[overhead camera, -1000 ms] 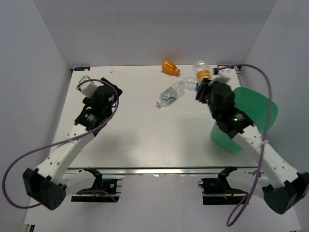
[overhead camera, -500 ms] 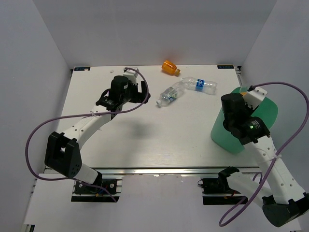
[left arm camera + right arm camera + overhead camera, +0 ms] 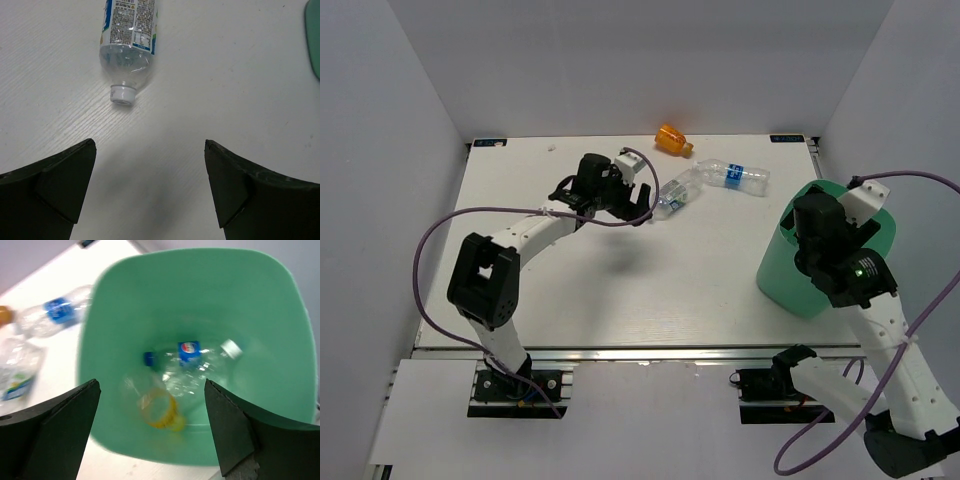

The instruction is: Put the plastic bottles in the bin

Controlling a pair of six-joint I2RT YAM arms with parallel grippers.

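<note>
The clear bottle's narrow neck lies below my left gripper and to its right in the top view, so I need to lower it that way until fingers straddle it.
The green bin [image 3: 782,280] stands at the right, and my right gripper [image 3: 825,235] hangs over its mouth. In the right wrist view that gripper [image 3: 150,407] is open above the bin [image 3: 200,255], where a small clear orange-capped bottle [image 3: 161,409] and a blue-capped clear bottle [image 3: 192,357] lie on the bottom. A clear bottle with a white cap [image 3: 672,195] lies mid-table, and my left gripper [image 3: 638,203] is open just left of it. Through the left wrist camera the bottle [image 3: 129,45] lies ahead of the open, empty left gripper [image 3: 150,165], cap towards it. A blue-labelled bottle [image 3: 735,176] and an orange bottle [image 3: 672,138] lie further back.
White walls close the table on the back and both sides. The bin's green rim [image 3: 314,40] shows at the right edge of the left wrist view. The three bottles on the table [image 3: 55,312] appear blurred left of the bin in the right wrist view.
My right gripper carried the orange-capped bottle from the back of the table over the bin and opened; the bottle now lies inside. My left arm swung from the left side to the white-capped bottle.
</note>
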